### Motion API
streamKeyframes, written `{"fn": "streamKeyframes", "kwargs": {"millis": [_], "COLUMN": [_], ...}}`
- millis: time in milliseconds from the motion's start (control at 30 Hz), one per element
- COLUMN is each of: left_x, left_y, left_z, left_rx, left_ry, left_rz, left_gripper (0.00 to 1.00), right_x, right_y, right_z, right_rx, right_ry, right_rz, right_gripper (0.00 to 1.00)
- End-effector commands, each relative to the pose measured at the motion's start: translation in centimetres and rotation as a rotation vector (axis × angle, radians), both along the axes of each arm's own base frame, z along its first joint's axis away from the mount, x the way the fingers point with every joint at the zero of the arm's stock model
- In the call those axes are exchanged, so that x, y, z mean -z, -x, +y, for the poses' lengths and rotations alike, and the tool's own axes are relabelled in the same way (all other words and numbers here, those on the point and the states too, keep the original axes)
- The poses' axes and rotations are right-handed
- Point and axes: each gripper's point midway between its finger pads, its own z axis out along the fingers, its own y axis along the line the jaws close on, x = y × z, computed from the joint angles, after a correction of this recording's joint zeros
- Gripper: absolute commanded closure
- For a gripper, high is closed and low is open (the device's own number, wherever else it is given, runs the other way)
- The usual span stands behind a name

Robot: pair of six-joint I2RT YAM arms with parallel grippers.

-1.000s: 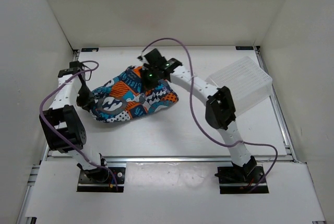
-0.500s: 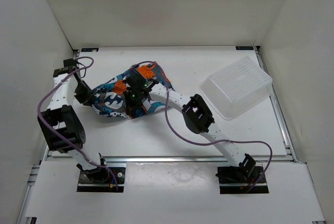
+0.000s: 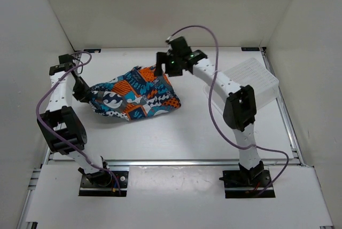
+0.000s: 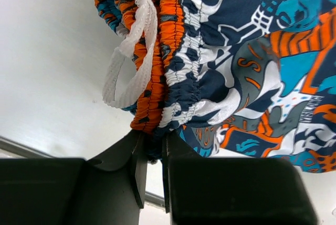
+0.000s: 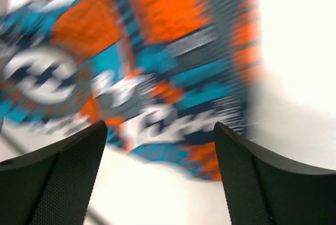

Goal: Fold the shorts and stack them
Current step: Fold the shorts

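The shorts' leg end [image 3: 162,91] is to the right of my left gripper in the top view. I will carry the waistband over onto that end and let go of it.
The shorts [image 3: 136,94] lie bunched on the white table left of centre, in an orange, teal, navy and white print. My left gripper [image 3: 83,91] is at their left end. In the left wrist view it [image 4: 152,143] is shut on the gathered waistband of the shorts [image 4: 236,67], beside the white drawstring [image 4: 131,52]. My right gripper [image 3: 163,69] hovers over the shorts' far right corner. In the right wrist view it [image 5: 160,151] is open with nothing between the fingers, and the shorts [image 5: 157,52] appear blurred below it.
A white perforated plastic basket [image 3: 248,87] sits at the right of the table, under the right arm's forearm. White walls enclose the table on three sides. Purple cables loop from both arms.
The right gripper moved forward and left over the shorts, then opened and pulled back to the far right corner. The left gripper kept its hold and shifted slightly back.
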Motion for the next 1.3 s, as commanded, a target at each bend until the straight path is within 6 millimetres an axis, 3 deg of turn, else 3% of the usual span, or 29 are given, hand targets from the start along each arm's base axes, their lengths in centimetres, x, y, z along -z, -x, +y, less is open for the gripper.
{"fn": "streamKeyframes", "kwargs": {"millis": [0,33,100,133,233,500,600,633,700,733,767,800,833,867,933,967,1000,1100,1133,1200,1233,1267], "left_x": [-1.8,-2.1,-2.4,-2.8,-2.8,-2.8,-3.3,-3.5,-4.2,-4.4,-4.9,-5.2,-5.2,-5.5,-5.5,-5.6,-5.2,-5.2,-5.6,-5.8,-5.5,-5.8], "left_y": [-1.2,-1.4,-1.8,-2.1,-2.1,-3.0,-3.8,-3.6,-4.7,-4.9,-5.0,-5.3,-5.5,-5.5,-6.0,-6.1,-6.5,-7.3,-8.0,-8.1,-8.3,-8.6], "left_z": [1.1,1.1,1.2,1.3,1.3,1.8,2.4,2.7,2.3,2.4,2.4,2.5,2.5,2.4,1.5,1.1,-0.5,-3.0,-5.4,-7.3,-9.9,-10.7], "left_rx": [0.011,0.011,0.011,0.011,0.011,0.016,0.038,0.033,0.067,0.067,0.071,0.074,0.086,0.089,0.131,0.143,0.187,0.28,0.337,0.398,0.461,0.48], "left_ry": [-0.044,-0.047,-0.049,-0.052,-0.05,-0.062,-0.105,-0.116,-0.154,-0.182,-0.202,-0.233,-0.255,-0.273,-0.304,-0.321,-0.332,-0.381,-0.399,-0.443,-0.444,-0.474], "left_rz": [-0.044,-0.053,-0.059,-0.07,-0.063,-0.063,-0.05,-0.034,-0.032,-0.024,-0.027,-0.019,-0.013,-0.009,-0.004,-0.002,0.004,0.016,-0.009,0.003,-0.005,-0.009], "left_gripper": [0.9,0.9,0.9,0.9,0.9,0.9,0.9,0.9,0.9,0.9,0.9,0.9,0.9,0.9,0.9,0.9,0.9,0.9,0.9,0.9,0.9,0.9], "right_x": [5.3,7.1,6.8,8.2,9.4,14.1,15.5,16.5,16.0,15.9,17.5,16.0,16.2,16.1,16.1,15.0,15.6,15.4,15.0,15.1,14.8,14.7], "right_y": [-3.0,-3.1,-4.3,-4.2,-4.6,-2.0,-0.7,0.0,0.3,0.7,1.9,2.1,2.6,4.3,5.8,6.1,7.6,8.4,8.9,9.3,9.4,9.4], "right_z": [-4.4,-4.3,-4.1,-3.9,-3.7,-1.7,-1.0,-1.4,-1.5,-1.7,-2.8,-3.2,-3.9,-4.5,-5.1,-5.3,-5.3,-5.1,-4.5,-4.4,-3.9,-3.9], "right_rx": [0.044,0.027,0.008,0.001,0.001,-0.068,-0.074,-0.057,-0.033,-0.019,0.023,0.047,0.074,0.091,0.109,0.116,0.105,0.102,0.094,0.089,0.08,0.08], "right_ry": [0.092,0.114,0.111,0.121,0.128,0.121,0.133,0.145,0.125,0.12,0.143,0.13,0.139,0.135,0.137,0.121,0.151,0.162,0.155,0.17,0.164,0.164], "right_rz": [0.078,0.107,0.086,0.113,0.124,0.215,0.249,0.288,0.289,0.301,0.339,0.32,0.321,0.344,0.357,0.347,0.346,0.337,0.334,0.333,0.324,0.324], "right_gripper": [0.13,0.11,0.08,0.08,0.06,0.23,0.53,0.76,0.96,1.0,1.0,1.0,1.0,1.0,1.0,1.0,1.0,1.0,1.0,1.0,1.0,1.0]}}
